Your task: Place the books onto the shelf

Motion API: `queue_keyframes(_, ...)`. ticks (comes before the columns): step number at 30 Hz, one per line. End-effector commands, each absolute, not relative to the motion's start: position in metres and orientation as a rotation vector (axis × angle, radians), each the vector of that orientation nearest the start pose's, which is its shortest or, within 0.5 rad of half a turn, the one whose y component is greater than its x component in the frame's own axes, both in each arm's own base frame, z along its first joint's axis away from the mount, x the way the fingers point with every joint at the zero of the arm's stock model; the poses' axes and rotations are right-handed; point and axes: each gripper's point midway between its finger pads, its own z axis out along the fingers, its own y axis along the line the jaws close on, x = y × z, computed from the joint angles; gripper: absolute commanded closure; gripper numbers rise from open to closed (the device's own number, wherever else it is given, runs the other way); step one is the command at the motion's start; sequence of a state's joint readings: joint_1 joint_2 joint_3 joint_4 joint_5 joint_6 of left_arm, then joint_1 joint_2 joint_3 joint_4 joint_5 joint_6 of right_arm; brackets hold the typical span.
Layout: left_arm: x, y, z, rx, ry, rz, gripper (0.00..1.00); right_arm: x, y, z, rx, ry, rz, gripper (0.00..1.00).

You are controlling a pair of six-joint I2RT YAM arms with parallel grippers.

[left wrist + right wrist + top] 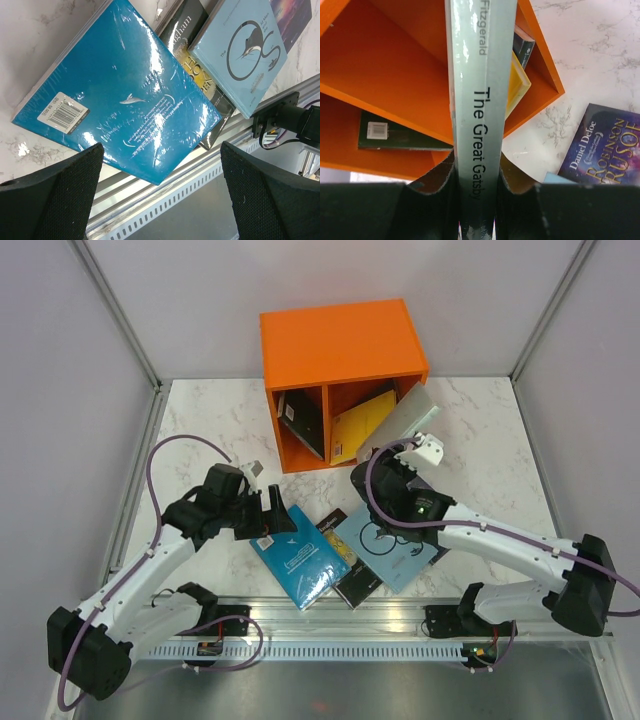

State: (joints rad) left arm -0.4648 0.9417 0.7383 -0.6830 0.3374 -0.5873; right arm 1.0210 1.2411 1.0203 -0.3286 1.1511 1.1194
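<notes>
The book goes outward and to the left in the top view into the yellow book's compartment [357,426] [427,90] next, and my right gripper releases, since there is room beside that book.
The orange shelf [340,340] stands at the back, a dark green book [300,420] leaning in its left compartment and a yellow book [360,425] in its right one. My right gripper [398,452] is shut on a grey-green book [412,412], held on edge at the shelf's right front. In the right wrist view its spine [480,100] rises from the right gripper [477,200] toward the shelf [395,65]. My left gripper [160,195] hangs open over the teal book [125,95]. Beside it lie a dark book [192,55], a light blue one [242,50] and a purple-galaxy one [292,15].
The loose books lie near the table's front, by the metal rail [330,615] and the slotted cable duct [175,210]. Grey enclosure walls and corner posts [130,330] bound the marble top. The right arm's link [500,540] stretches over the right half.
</notes>
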Motion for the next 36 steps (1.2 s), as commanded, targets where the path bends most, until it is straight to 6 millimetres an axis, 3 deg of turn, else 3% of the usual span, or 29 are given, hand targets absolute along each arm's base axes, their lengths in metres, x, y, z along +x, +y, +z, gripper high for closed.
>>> queue_keyframes(1, 0.178, -0.175, 0.133, 0.048, 2.572, -0.819, 0.00, 0.322, 0.231, 0.304, 0.699, 1.582, 0.457, 1.00)
queue_keyframes(5, 0.178, -0.176, 0.133, 0.053, 2.574, -0.823, 0.00, 0.313, 0.251, 0.302, 0.663, 1.619, 0.524, 1.00)
queue_keyframes(9, 0.178, -0.177, 0.131, 0.051, 2.576, -0.829, 0.00, 0.312, 0.245, 0.292, 0.680, 1.605, 0.493, 1.00)
queue_keyframes(17, 0.178, -0.179, 0.129, 0.056, 2.578, -0.836, 0.00, 0.330, 0.257, 0.309, 0.644, 1.582, 0.452, 1.00)
queue_keyframes(20, 0.178, -0.179, 0.129, 0.060, 2.576, -0.836, 0.00, 0.346, 0.250, 0.306, 0.671, 1.559, 0.431, 1.00)
queue_keyframes(28, 0.177, -0.179, 0.128, 0.056, 2.578, -0.831, 0.00, 0.384, 0.191, 0.292, 0.835, 1.413, 0.348, 1.00)
queue_keyframes(31, 0.178, -0.179, 0.128, 0.055, 2.575, -0.830, 0.00, 0.400, 0.179, 0.270, 0.862, 1.387, 0.304, 1.00)
queue_keyframes(34, 0.178, -0.179, 0.128, 0.053, 2.574, -0.826, 0.00, 0.410, 0.172, 0.264, 0.887, 1.333, 0.268, 1.00)
queue_keyframes(35, 0.177, -0.179, 0.127, 0.053, 2.575, -0.827, 0.00, 0.414, 0.172, 0.246, 0.870, 1.349, 0.221, 1.00)
queue_keyframes(36, 0.177, -0.179, 0.128, 0.055, 2.573, -0.830, 0.00, 0.417, 0.171, 0.241, 0.880, 1.338, 0.217, 1.00)
